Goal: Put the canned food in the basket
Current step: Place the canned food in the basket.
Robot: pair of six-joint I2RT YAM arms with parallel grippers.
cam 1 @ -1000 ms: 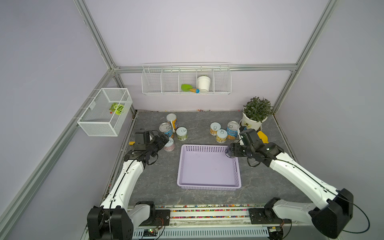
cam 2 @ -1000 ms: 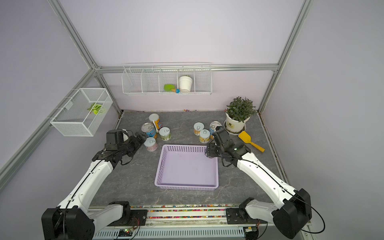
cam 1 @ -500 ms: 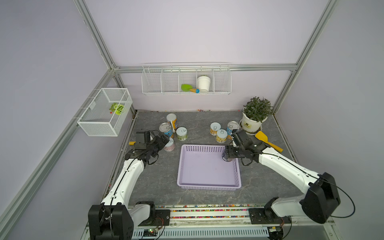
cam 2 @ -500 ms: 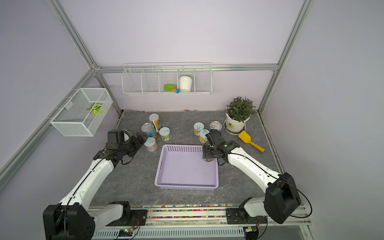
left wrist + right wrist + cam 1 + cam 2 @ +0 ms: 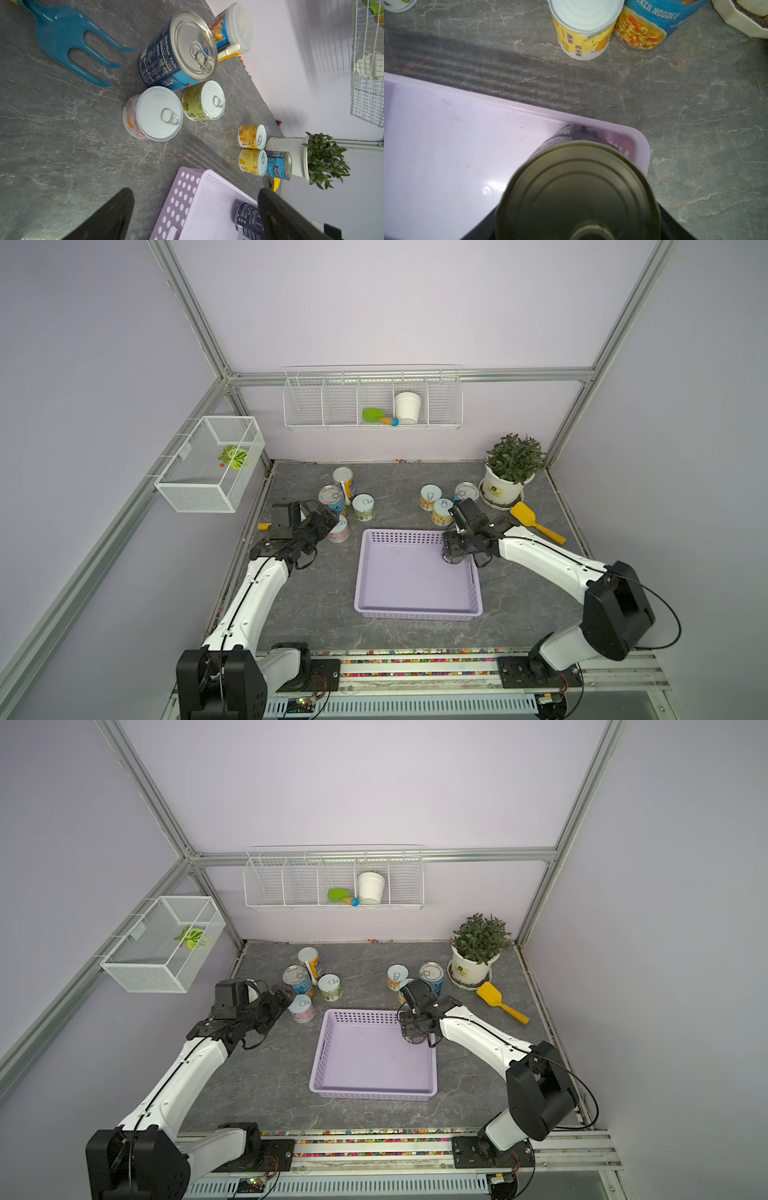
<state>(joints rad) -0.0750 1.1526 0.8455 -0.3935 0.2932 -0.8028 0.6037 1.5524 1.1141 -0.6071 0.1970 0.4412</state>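
Note:
The robot's right gripper will next move slightly outward in the basket's corner by the yellow cans and let go of the dark-labelled can [image 5: 452, 559], because the can's base is inside the basket's rim.
The lavender basket [image 5: 415, 616] [image 5: 374, 1096] lies mid-table. In its far right corner my right gripper [image 5: 455, 549] [image 5: 415, 1031] is shut on a dark-labelled can [image 5: 452, 559] [image 5: 577, 187], upright with its base at or just above the basket floor. My left gripper [image 5: 328, 516] [image 5: 195, 192] stands open and empty, a little short of a pink-labelled can [image 5: 338, 529] [image 5: 153, 113]. Behind that can are a tall blue can [image 5: 176, 49], a green can [image 5: 202, 100] and a plastic-lidded can [image 5: 345, 483]. Two yellow cans [image 5: 430, 497] [image 5: 442, 512] and a blue can [image 5: 466, 492] stand beyond the basket's far right.
A potted plant [image 5: 509, 477] and a yellow shovel [image 5: 536, 522] sit at the back right. A blue plastic garden fork [image 5: 68, 41] lies left of the left cans. White wire baskets [image 5: 372, 400] [image 5: 208, 464] hang on the back and left walls.
My right gripper lowered the dark can from above the basket's far right corner down into that corner. The left arm has hardly moved.

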